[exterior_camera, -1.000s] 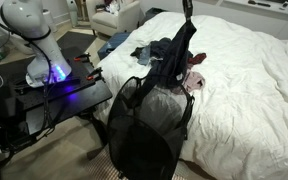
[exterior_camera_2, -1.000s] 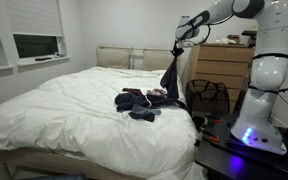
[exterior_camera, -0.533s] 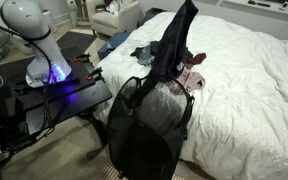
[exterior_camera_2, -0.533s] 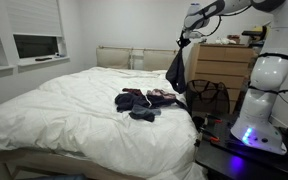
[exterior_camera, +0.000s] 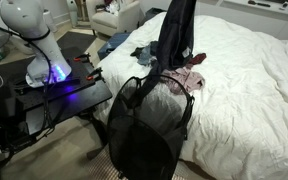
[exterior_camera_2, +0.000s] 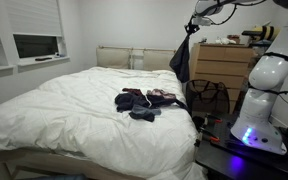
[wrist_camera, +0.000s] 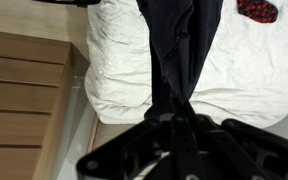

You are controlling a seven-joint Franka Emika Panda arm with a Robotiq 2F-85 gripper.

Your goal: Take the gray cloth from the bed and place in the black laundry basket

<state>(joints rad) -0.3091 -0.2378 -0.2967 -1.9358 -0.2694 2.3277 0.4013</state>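
The gray cloth still hangs outside the black laundry basket's rim. My gripper comes down and across over the opening of the basket next and releases it.
The dark cloth [exterior_camera: 175,38] hangs long and limp from my gripper [exterior_camera_2: 193,29], which is shut on its top end high above the bed's edge. It also shows in an exterior view [exterior_camera_2: 181,60] and in the wrist view [wrist_camera: 179,45], dangling from my gripper [wrist_camera: 174,110]. The black laundry basket [exterior_camera: 147,125] stands on the floor against the bed, below the hanging cloth; it also shows in an exterior view [exterior_camera_2: 207,98]. The bed [exterior_camera_2: 64,115] has a rumpled white duvet [exterior_camera: 249,85].
A pile of dark and pink-and-white patterned clothes [exterior_camera_2: 142,101] lies on the bed near the basket side, also seen in an exterior view [exterior_camera: 189,78]. A wooden dresser [exterior_camera_2: 222,62] stands behind the basket. The robot base [exterior_camera: 29,40] sits on a dark table [exterior_camera: 54,100].
My gripper has risen and moved away from the clothes pile toward the basket side, lifting the dark cloth clear of the bed.
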